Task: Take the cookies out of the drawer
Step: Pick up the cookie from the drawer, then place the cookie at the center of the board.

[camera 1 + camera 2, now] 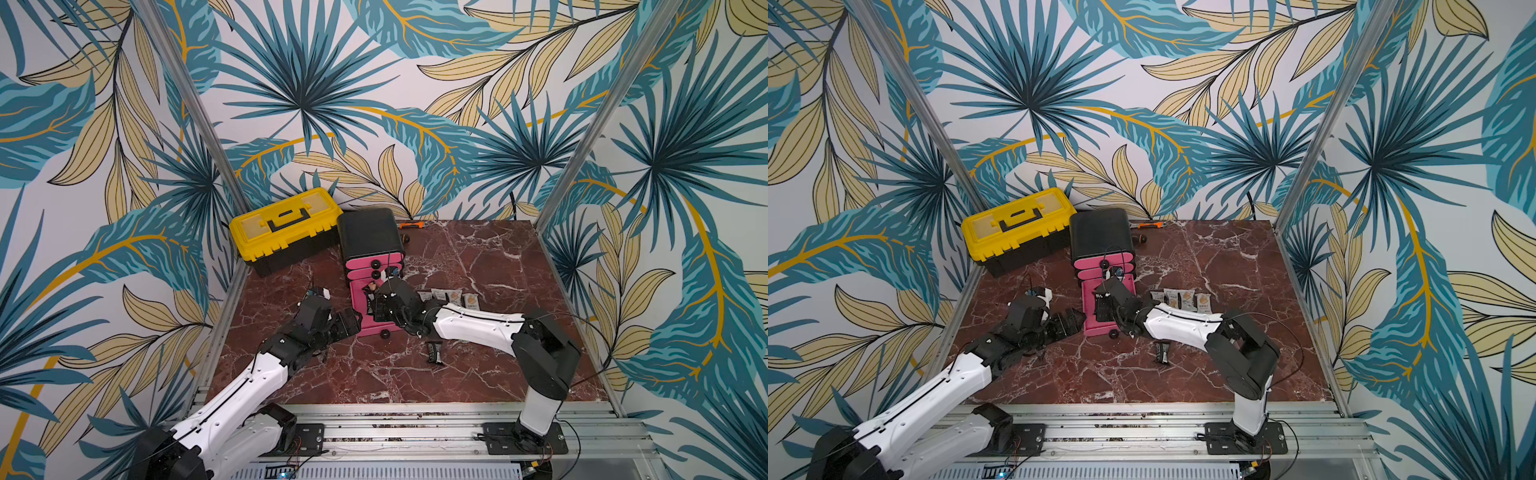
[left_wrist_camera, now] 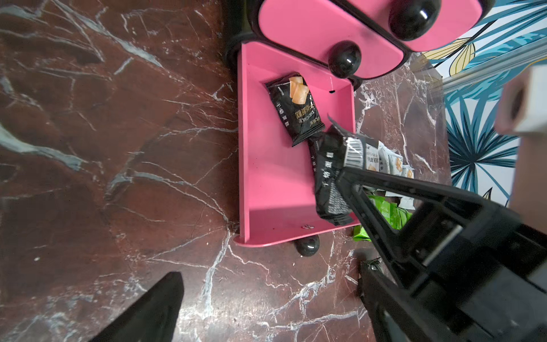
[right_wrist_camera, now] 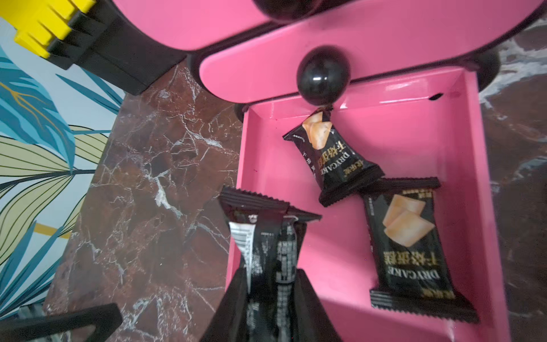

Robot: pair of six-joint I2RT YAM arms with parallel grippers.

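Note:
Bare table (image 1: 451, 353) beside the front black packet lies below and back of my right gripper, so it will swing back and down, releasing this packet beside its match.
The pink drawer (image 3: 414, 118) stands pulled out of the bottom of a small pink-fronted cabinet (image 1: 370, 232). My right gripper (image 3: 270, 284) is shut on a black cookie packet (image 3: 266, 237), held over the inside of the drawer. Two more black cookie packets (image 3: 334, 160) (image 3: 410, 251) lie inside. My left gripper (image 2: 270, 272) stands open over bare table just left of the drawer, by its front corner (image 2: 307, 245); nothing is between its fingers. In both top views, white cookie packets (image 1: 449, 296) (image 1: 1183, 299) lie in a row right of the drawer. A black packet (image 1: 435, 352) lies nearer the front.
A yellow toolbox (image 1: 286, 224) sits at the back left beside the cabinet. Green packets (image 2: 384, 210) lie on the table beside the drawer, under my right arm. An orange-handled tool (image 1: 411, 225) lies by the back wall. Two closed pink drawers (image 2: 325, 32) sit above the open one.

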